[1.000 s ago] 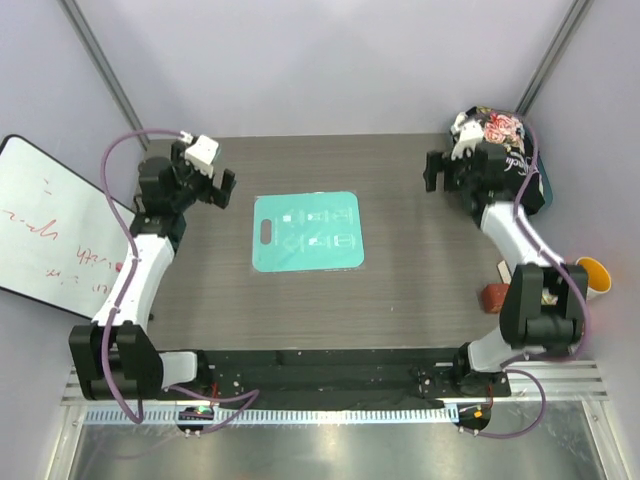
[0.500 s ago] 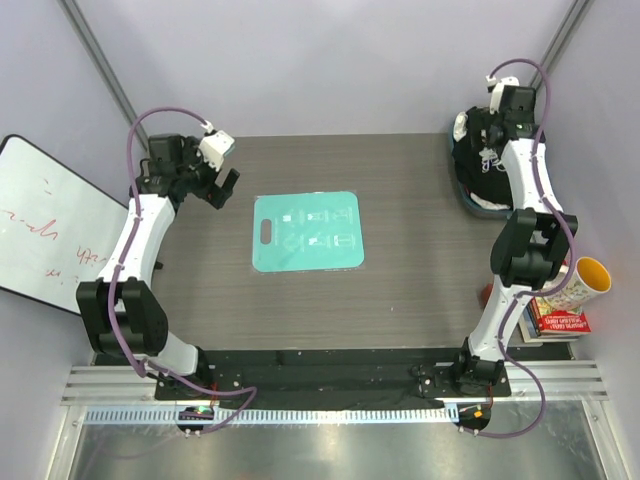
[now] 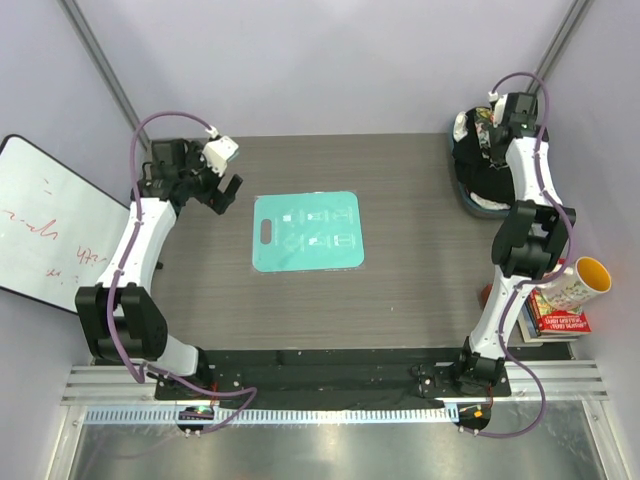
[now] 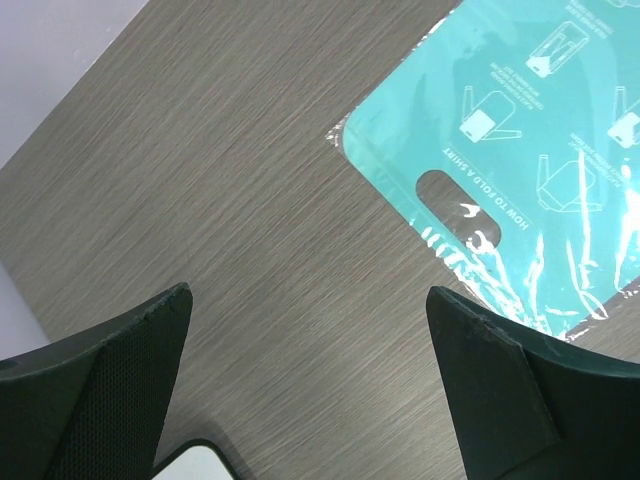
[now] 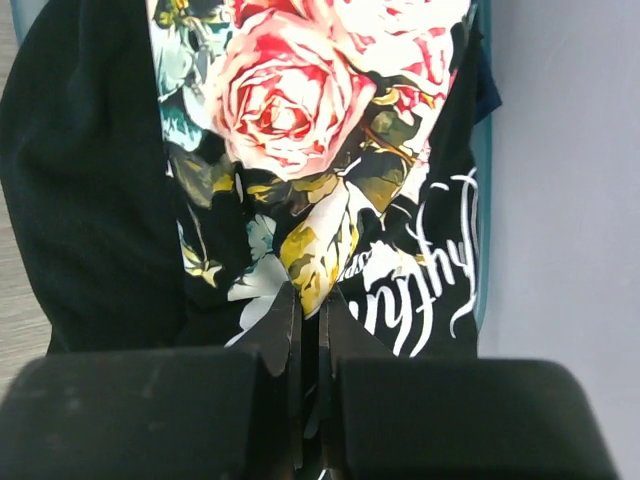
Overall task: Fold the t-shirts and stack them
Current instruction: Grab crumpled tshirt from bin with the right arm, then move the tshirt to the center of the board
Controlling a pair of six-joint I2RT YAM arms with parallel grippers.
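Note:
My right gripper lifts the black t-shirt out of the bin (image 5: 481, 200) next. It then swings up high and will open there to throw the t-shirt toward the teal folding board, since the board lies empty.
A black t-shirt (image 5: 290, 110) with pink roses and white script lies bunched in a teal bin (image 5: 481, 200) at the table's far right corner. It tops the dark pile of t-shirts (image 3: 478, 175) there, and a bit of white cloth (image 3: 460, 126) shows at the pile's edge. My right gripper (image 5: 310, 300) points down into the pile, shut on a fold of the printed cloth; it appears as the right gripper (image 3: 495, 130) from above. My left gripper (image 4: 308, 292) hangs open over bare table, left of the teal board (image 4: 520, 150), with nothing between its fingers. From above the left gripper (image 3: 225, 190) sits at the far left.
The teal folding board (image 3: 306, 231) lies flat at the table's middle. A whiteboard (image 3: 45, 230) leans off the left edge. Books (image 3: 555, 315) and a yellow cup (image 3: 590, 275) sit beyond the right edge, next to the right arm.
The right arm swung over to the bin and its gripper closed on the black rose-print shirt. The left arm shifted only slightly and stayed open.

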